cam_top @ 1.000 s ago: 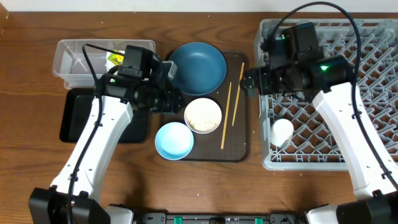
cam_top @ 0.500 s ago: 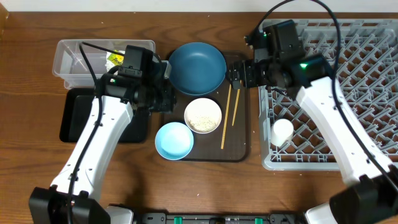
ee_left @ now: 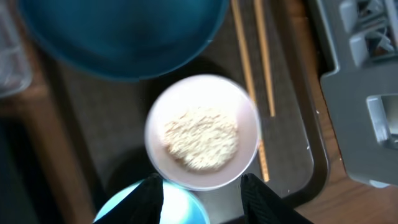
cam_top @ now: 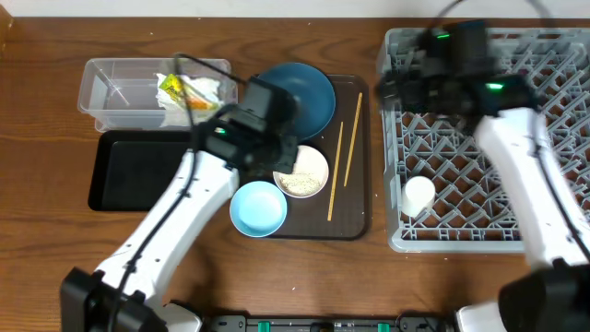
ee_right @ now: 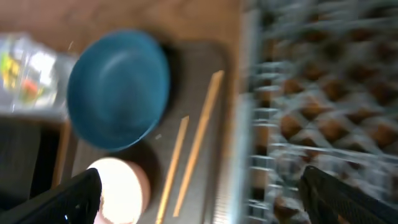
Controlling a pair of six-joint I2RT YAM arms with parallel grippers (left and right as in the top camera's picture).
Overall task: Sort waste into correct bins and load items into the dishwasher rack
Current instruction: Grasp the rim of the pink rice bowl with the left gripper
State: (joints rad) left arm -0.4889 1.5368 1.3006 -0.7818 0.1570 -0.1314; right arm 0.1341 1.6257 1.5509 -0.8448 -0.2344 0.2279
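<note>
My left gripper lowers and shifts toward the chopsticks (cam_top: pixel 336 171) next, onto the cream bowl's rim there, since the light blue bowl crowds its near rim.
My left gripper (cam_top: pixel 282 150) (ee_left: pixel 202 196) is open and empty, hovering over the near rim of the cream bowl (cam_top: pixel 300 171) (ee_left: pixel 202 130), which holds white rice scraps. The dark blue bowl (cam_top: pixel 300 97) (ee_left: pixel 124 37) (ee_right: pixel 118 87) lies behind it and the light blue bowl (cam_top: pixel 257 207) (ee_left: pixel 168 208) in front. Two chopsticks (cam_top: pixel 336 171) (ee_left: pixel 249 56) (ee_right: pixel 199 143) lie to the right. My right gripper (cam_top: pixel 395 89) (ee_right: pixel 208 199) is wide open and empty over the left edge of the grey rack (cam_top: pixel 489 138) (ee_right: pixel 311 93). A white cup (cam_top: pixel 418 195) sits in the rack.
The bowls and chopsticks rest on a dark brown serving tray (cam_top: pixel 355 217). The clear tub (cam_top: pixel 111 92) at the back left holds a yellow-green wrapper (cam_top: pixel 175 89) and a white napkin. The black tray (cam_top: pixel 138 171) lies in front of it. The right wrist view is blurred.
My left arm has swung right from the tub side to above the cream bowl. My right gripper has pulled back from the chopsticks to the rack's left edge.
</note>
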